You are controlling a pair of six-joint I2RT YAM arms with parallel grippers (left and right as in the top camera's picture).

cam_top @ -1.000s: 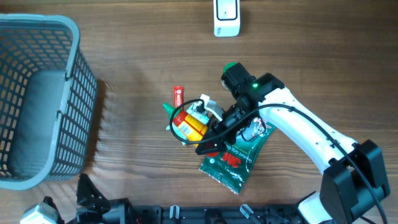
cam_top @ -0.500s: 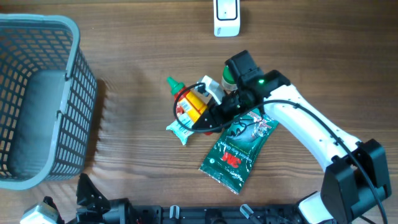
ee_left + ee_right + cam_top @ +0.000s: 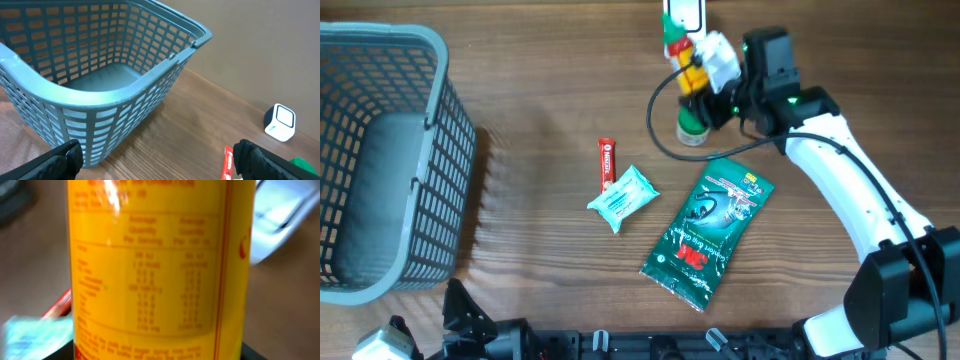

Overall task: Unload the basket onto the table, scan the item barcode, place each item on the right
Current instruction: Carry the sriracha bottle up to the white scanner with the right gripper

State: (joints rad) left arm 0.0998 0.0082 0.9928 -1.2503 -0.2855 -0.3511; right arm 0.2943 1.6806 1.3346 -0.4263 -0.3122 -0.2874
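Observation:
The bottle point(image 3: 691, 66) is still on its way to the scanner, so my right gripper needs to carry it up to the scanner's face next, and only then swing to the right in the overhead view, toward the bare side of the table, and release the bottle.
A yellow bottle point(image 3: 691, 66) with a green cap hangs at the far middle of the table, and my right gripper point(image 3: 706, 76) is shut on it. Its cap end points at the white scanner point(image 3: 682, 14) and overlaps its near edge. In the right wrist view the bottle's yellow label point(image 3: 155, 270) with blurred print fills the frame, and my right gripper point(image 3: 157, 352) shows only as dark finger edges at the bottom. My left gripper point(image 3: 160, 162) stands open over bare wood at the near left, with nothing between its fingers. The scanner point(image 3: 280, 121) shows far to its right.
A blue-grey mesh basket point(image 3: 450, 120) stands at the left, its rim point(image 3: 115, 95) close to my left gripper. A red stick packet point(image 3: 607, 163), a pale blue tissue pack point(image 3: 623, 198) and a green pouch point(image 3: 708, 232) lie mid-table. A black cable loops beside the bottle.
My right gripper has lifted the yellow bottle off the pile in the middle and carried it to the far edge by the scanner. The left arm has not moved.

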